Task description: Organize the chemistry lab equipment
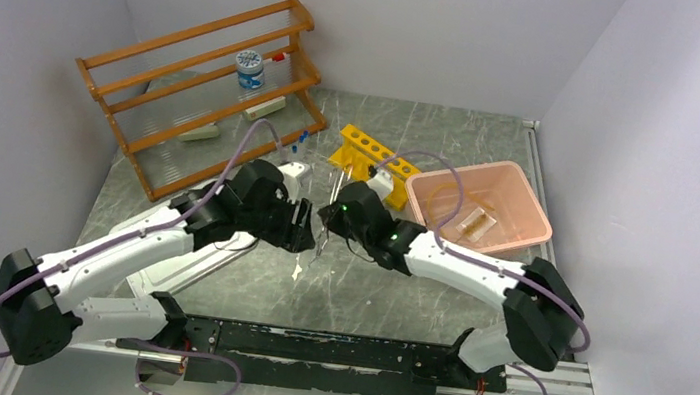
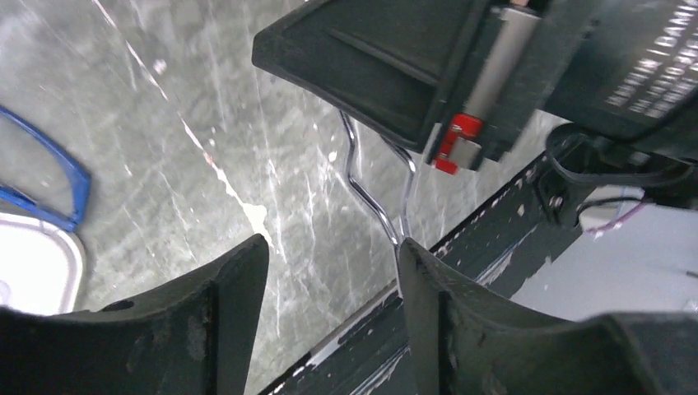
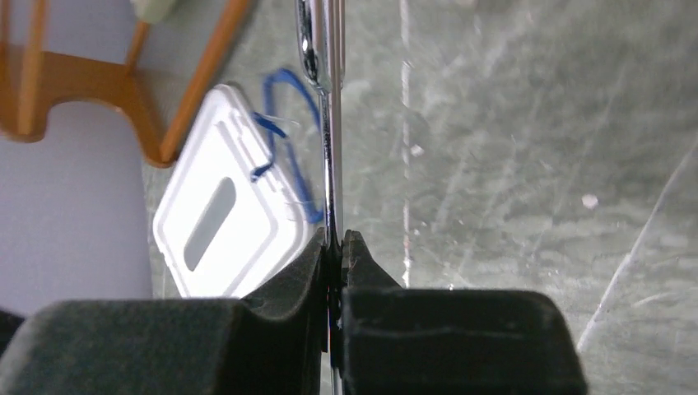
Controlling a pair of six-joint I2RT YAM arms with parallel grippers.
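Note:
The metal wire clamp (image 1: 325,240) swings to the right in the top view with my right gripper next. It will come down into the pink bin for release, as clear items already lie there.
The metal wire clamp hangs over the middle of the table, and my right gripper (image 3: 336,243) is shut on it. In the left wrist view the wire clamp runs from the right gripper's fingers (image 2: 395,66) down to the tip of my left gripper's right finger. My left gripper (image 2: 333,255) is open with the clamp's lower end just inside the gap between its fingers. In the top view both grippers meet at the wire clamp. A white flat tray (image 3: 222,222) with blue-framed safety glasses at its edge (image 3: 288,140) lies on the table at the left.
The wooden shelf rack (image 1: 204,79) stands at the back left, with a small blue-lidded jar (image 1: 251,70) on it. A yellow tube holder (image 1: 371,155) and a pink bin (image 1: 518,193) holding clear items sit at the back right. The black base rail (image 1: 327,351) runs along the near edge.

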